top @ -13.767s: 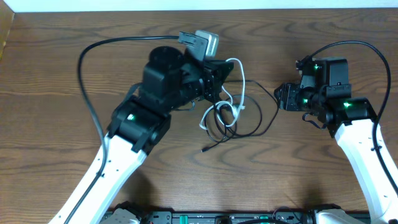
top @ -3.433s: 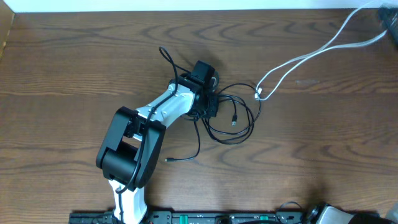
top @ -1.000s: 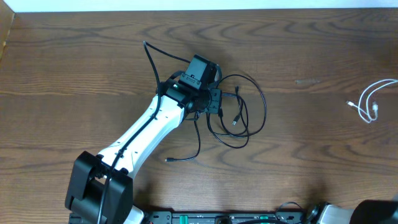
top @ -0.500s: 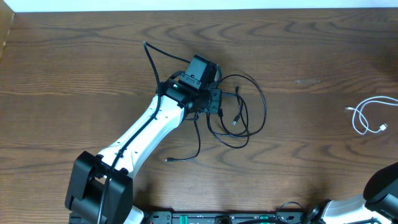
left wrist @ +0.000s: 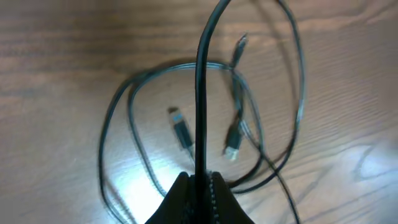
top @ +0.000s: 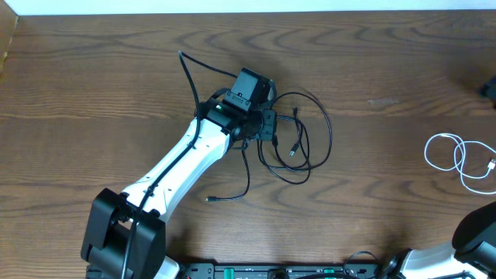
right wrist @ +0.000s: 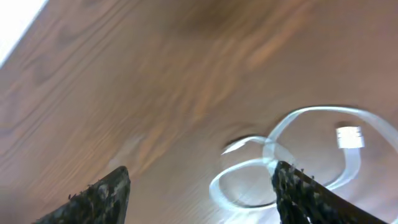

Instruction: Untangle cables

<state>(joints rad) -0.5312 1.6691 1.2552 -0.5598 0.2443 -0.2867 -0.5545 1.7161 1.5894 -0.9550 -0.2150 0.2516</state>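
My left gripper needs to go up, then release the black cable to my right gripper above the table, as my right gripper is empty and free to take it.
My left gripper (top: pixel 268 125) is shut on a black cable (left wrist: pixel 200 93) at the left side of the black cable tangle (top: pixel 298 147) near the table's middle. In the left wrist view the held cable runs straight up from my left gripper's fingertips (left wrist: pixel 200 182) over loose black loops and small plugs (left wrist: pixel 181 132). One black cable end (top: pixel 209 199) lies below the tangle. The white cable (top: pixel 459 159) lies apart in loose loops at the far right. In the right wrist view my right gripper (right wrist: pixel 199 196) is open and empty above the white cable (right wrist: pixel 273 163).
My left arm (top: pixel 178 174) crosses the table from the bottom left. Part of my right arm (top: pixel 479 232) shows at the bottom right corner. A dark object (top: pixel 488 87) sits at the right edge. The wooden table (top: pixel 387 62) ends at the white strip along the top.
The white cable has moved from the black tangle to the far right of the table. My left arm and the black tangle have moved.
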